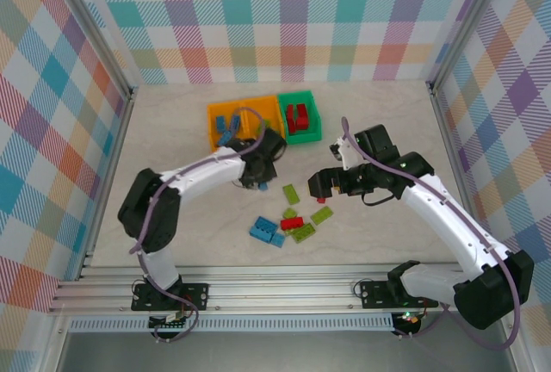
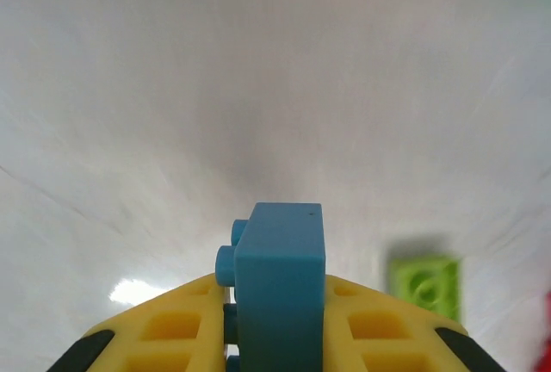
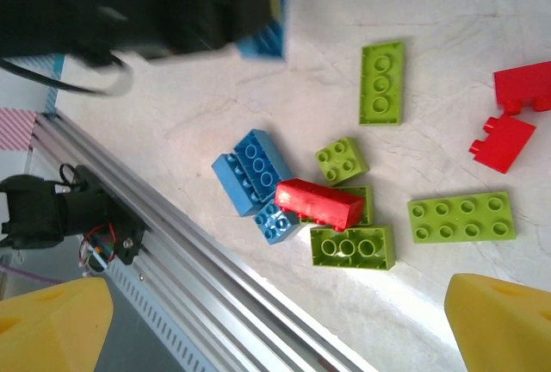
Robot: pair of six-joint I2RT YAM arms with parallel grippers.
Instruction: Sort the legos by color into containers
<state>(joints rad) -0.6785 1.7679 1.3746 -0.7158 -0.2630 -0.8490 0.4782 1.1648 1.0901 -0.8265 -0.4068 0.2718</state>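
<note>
The robot should next move the blue lego in its left gripper outward over the orange bin holding blue bricks and let go of it there with its matching color.
My left gripper is shut on a blue lego, which stands on edge between the yellow fingers, studs to the left, just above the table. It hovers in front of the containers: two orange bins and a green bin. Blue bricks lie in the left orange bin and red ones in the green bin. Loose legos lie mid-table: blue, a red one resting on lime ones, a lime plate, two more red. My right gripper hangs open above them.
The aluminium rail runs along the table's near edge, close to the loose pile. Checked walls enclose the table on three sides. A lime brick lies just right of the left gripper. Bare marble surface stretches to the left of the bins.
</note>
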